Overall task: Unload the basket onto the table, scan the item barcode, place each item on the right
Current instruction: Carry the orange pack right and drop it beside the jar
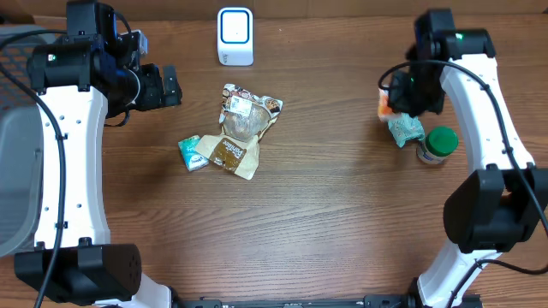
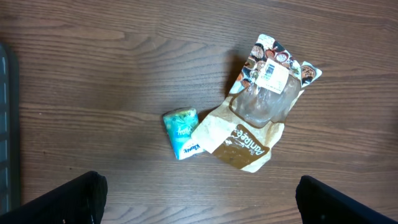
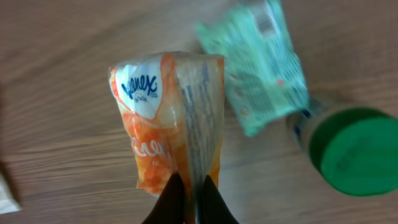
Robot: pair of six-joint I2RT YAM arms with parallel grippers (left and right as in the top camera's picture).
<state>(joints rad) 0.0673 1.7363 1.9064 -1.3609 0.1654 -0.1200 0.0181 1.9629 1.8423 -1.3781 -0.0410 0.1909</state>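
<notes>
My right gripper lowers the orange pack next onto the bare wood (image 1: 378, 134) beside the teal packet, clear of the jar, and releases it, since that spot lies open below.
My right gripper (image 3: 189, 182) is shut on the lower edge of an orange Kleenex tissue pack (image 3: 163, 118), which it holds above the table. In the overhead view this pack (image 1: 384, 103) shows just left of the right gripper (image 1: 396, 98), at the right side. A white scanner (image 1: 235, 36) stands at the back centre. My left gripper (image 1: 171, 85) hangs wide open over the left side of the table, holding nothing. In the left wrist view its dark fingers (image 2: 74, 199) frame the snack bag and the small teal tissue pack. No barcode is legible on the held pack.
A brown paper snack bag (image 1: 247, 115) with a clear window (image 1: 231, 154) and a small teal tissue pack (image 1: 193, 153) lie mid-table. Below the right gripper lie a teal packet (image 1: 405, 129) and a green-lidded jar (image 1: 439, 142). A grey basket (image 1: 13, 145) stands at the left edge.
</notes>
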